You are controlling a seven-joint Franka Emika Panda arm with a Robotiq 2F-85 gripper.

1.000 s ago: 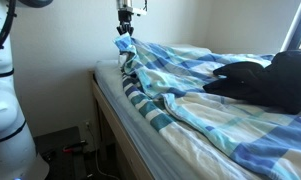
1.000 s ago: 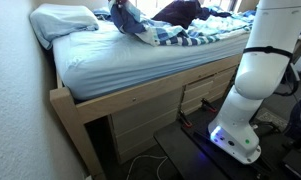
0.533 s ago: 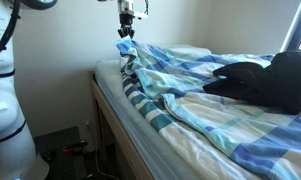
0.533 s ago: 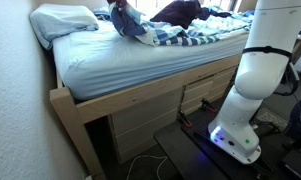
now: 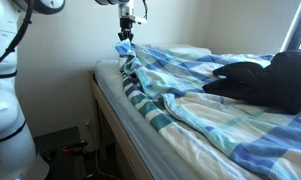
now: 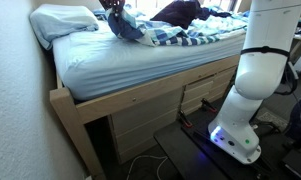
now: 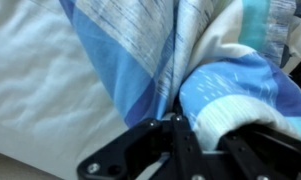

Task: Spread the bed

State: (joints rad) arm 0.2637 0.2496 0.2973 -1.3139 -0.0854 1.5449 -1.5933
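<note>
The white sheet lies bare along the bed's open side, so next my gripper will pull the blanket's pinched fold a little that way, back toward my base, and release it there.
The bed (image 6: pixel 85 100) has a wooden frame, a white quilted sheet (image 6: pixel 120 60) and a white pillow (image 6: pixel 62 20). A blue, light-blue and white striped blanket (image 5: pixel 200 95) lies bunched across it. My gripper (image 5: pixel 125 33) hangs above the bed's far end, shut on a pinched fold of the blanket that rises to it. In the other exterior view the gripper (image 6: pixel 114 6) holds the fold next to the pillow. The wrist view shows the black fingers (image 7: pixel 180 135) clamped on striped cloth (image 7: pixel 150 50) over the white sheet (image 7: pixel 40 80).
A black bundle of cloth (image 5: pixel 265 80) rests on the blanket at the far side, and it shows again (image 6: pixel 180 12) behind the raised fold. Drawers (image 6: pixel 155 115) sit under the bed. The robot's white base (image 6: pixel 255 90) stands beside the bed, with cables on the floor.
The gripper has moved slightly, carrying the blanket fold lower. The grip is unchanged.
</note>
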